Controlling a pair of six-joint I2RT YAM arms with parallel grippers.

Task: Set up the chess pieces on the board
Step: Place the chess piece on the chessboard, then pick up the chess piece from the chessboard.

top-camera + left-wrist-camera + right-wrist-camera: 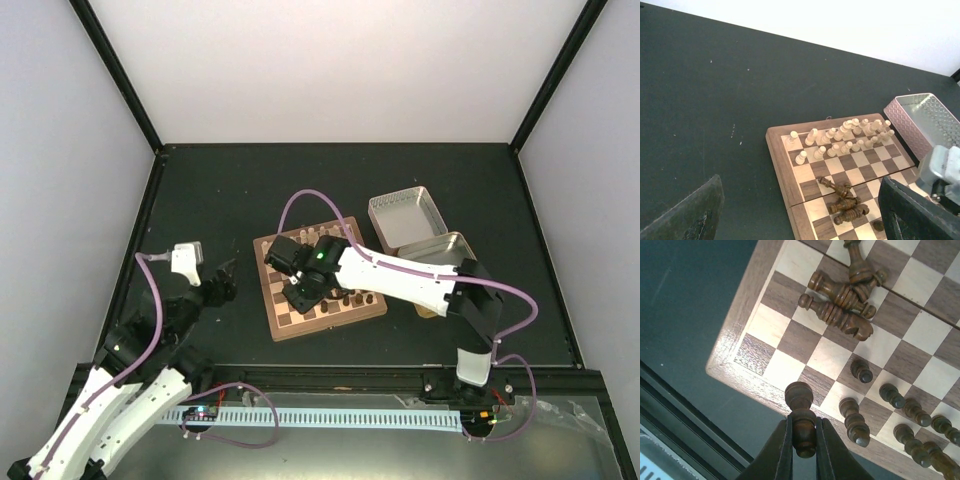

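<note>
My right gripper moves down next and releases the dark piece onto the near-row dark square, which lies below its fingers, still empty beside the standing pieces.
The board lies mid-table. Cream chess pieces stand in two rows along its far side in the left wrist view. Four dark pieces lie in a heap near the middle, and several dark pieces stand along the near side. My right gripper is shut on a dark piece, held just above the board's near left corner. My left gripper hangs open left of the board with nothing between its fingers.
Two square metal tin halves sit right of the board; one also shows in the left wrist view. The right arm stretches across the board. A cable rail runs along the near edge.
</note>
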